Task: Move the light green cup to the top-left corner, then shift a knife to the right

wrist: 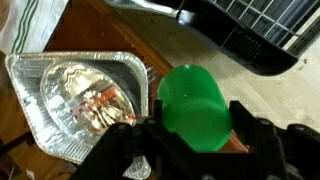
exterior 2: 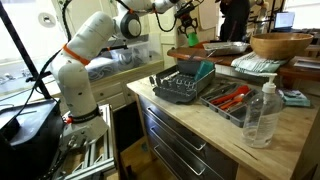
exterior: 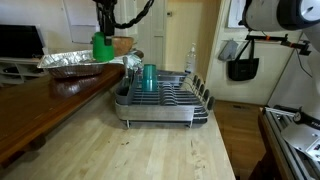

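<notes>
My gripper will move toward the rack next, then go down and let go of the light green cup (exterior: pixel 102 47) on the rack's black end (exterior: pixel 113 95), because that spot is clear.
My gripper (wrist: pixel 197 130) is shut on the light green cup (wrist: pixel 193 103) and holds it in the air above the brown counter, next to a foil tray. The cup (exterior: pixel 102 47) shows in both exterior views (exterior 2: pixel 186 34), hanging under the gripper (exterior: pixel 104 30), up and away from the grey wire dish rack (exterior: pixel 160 103). The rack (exterior 2: pixel 180 88) holds a taller teal cup (exterior: pixel 149 77), which lies toward one end in an exterior view (exterior 2: pixel 203 70). Red-handled utensils (exterior 2: pixel 232 97), possibly knives, lie in a tray beside the rack. The rack's edge shows at the wrist view's top right (wrist: pixel 255 35).
A crumpled foil tray (wrist: pixel 75 95) sits on the brown counter (exterior: pixel 40 105) below the gripper. A clear plastic bottle (exterior 2: pixel 261 112) stands near the counter's front. A wooden bowl (exterior 2: pixel 278 45) sits behind. The pale wood countertop (exterior: pixel 150 150) lies in front of the rack.
</notes>
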`<state>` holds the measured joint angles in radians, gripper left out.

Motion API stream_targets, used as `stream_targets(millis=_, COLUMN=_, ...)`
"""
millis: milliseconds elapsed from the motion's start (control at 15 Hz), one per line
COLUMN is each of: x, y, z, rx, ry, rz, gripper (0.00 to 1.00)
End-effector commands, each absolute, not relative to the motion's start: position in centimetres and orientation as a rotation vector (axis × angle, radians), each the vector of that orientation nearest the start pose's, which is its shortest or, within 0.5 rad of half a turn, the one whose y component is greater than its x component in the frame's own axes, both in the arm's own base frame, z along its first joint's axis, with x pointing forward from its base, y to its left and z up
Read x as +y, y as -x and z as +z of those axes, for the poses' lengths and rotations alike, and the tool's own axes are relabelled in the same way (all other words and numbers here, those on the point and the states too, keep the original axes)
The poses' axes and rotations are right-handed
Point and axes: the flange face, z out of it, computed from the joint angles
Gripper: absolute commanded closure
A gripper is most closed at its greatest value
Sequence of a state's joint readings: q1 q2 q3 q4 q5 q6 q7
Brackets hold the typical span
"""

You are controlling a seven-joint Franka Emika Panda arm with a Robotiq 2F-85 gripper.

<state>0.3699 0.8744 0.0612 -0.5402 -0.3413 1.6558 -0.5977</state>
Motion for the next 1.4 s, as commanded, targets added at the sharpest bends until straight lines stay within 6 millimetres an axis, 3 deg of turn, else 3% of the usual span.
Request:
stream_targets(millis=0, x=26.8, y=-74.3, z=53.5, rx=-1.810, ry=2.835, rz=-0.588, gripper=0.58)
stream_targets(millis=200, x=27.0, y=-74.7, z=52.6, rx=-1.910, ry=2.635, rz=-0.618, gripper=0.58)
stream_targets(millis=467, x=26.7, y=-74.5, z=50.6, rx=-1.976, ry=2.464, rz=-0.482, gripper=0.58)
stream_targets(millis=667, x=26.0, y=-74.3, z=49.3, rx=-1.993, ry=2.474, rz=-0.362, gripper=0.58)
stream_targets(millis=1067, x=26.0, y=-71.7, z=46.9, rx=-1.983, ry=2.483, rz=0.044, gripper=0.58)
stream_targets(millis=1333, x=26.3, y=-71.1, z=46.0, rx=-1.991, ry=2.480, rz=0.138, gripper=0.58)
